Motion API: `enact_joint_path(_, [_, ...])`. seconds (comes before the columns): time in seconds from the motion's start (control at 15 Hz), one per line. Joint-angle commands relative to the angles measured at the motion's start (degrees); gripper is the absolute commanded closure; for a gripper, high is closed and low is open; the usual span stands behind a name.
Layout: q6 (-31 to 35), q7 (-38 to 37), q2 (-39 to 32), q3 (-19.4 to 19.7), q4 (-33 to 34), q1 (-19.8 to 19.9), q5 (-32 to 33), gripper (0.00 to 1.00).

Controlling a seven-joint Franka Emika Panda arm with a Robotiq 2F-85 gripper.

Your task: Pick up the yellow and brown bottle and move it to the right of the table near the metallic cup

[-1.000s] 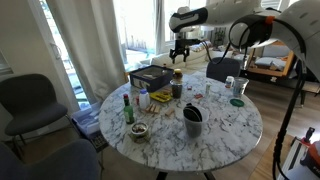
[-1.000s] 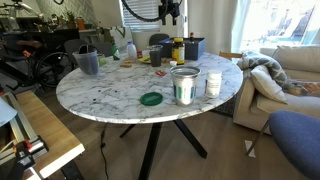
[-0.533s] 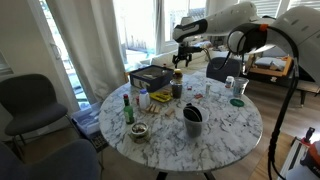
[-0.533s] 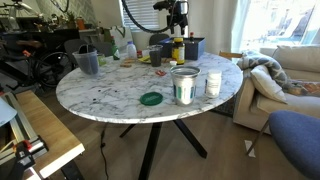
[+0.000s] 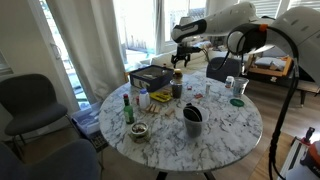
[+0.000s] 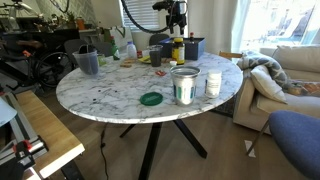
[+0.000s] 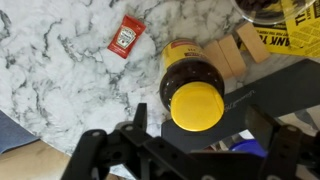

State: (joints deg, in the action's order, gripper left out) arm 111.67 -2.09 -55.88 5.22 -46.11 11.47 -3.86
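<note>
My gripper needs to lower over the yellow cap first, so that its open fingers get on either side of the bottle's top.
The yellow and brown bottle (image 7: 194, 92) stands upright on the white marble table (image 7: 60, 70). From above in the wrist view I see its yellow cap and brown shoulder. It also shows in both exterior views (image 5: 177, 87) (image 6: 177, 50). My gripper (image 7: 200, 128) is open, directly above the bottle, with one finger on each side of the cap and not touching it. It hangs over the bottle in both exterior views (image 5: 178, 62) (image 6: 177, 28). The metallic cup (image 6: 207, 83) stands apart near the table's edge and shows in the other view too (image 5: 240, 84).
A ketchup packet (image 7: 125, 36) lies beside the bottle. A flat yellow packet (image 7: 292, 30) and a dark box (image 5: 150, 76) are close by. A green glass bottle (image 5: 127, 108), a dark grey cup (image 5: 192, 120), a green lid (image 6: 151, 98) and a labelled can (image 6: 184, 86) also stand on the table.
Since a second ago my gripper has moved over the bottle and come down a little. It has barely moved in the last half second. The bottle has not moved.
</note>
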Motion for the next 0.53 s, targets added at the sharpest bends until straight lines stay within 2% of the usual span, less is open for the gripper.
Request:
enact_joint_path(0.0, [2.0, -0.6, -2.2, -0.6, 0.8, 0.0, -0.7, 0.00])
enact_joint_path(0.4, [5.5, -2.9, -4.3, -0.7, 1.7, -0.1, -0.6, 0.00])
enact_joint_path(0.47, [5.6, -3.1, -4.5, -0.7, 1.7, -0.1, -0.6, 0.15])
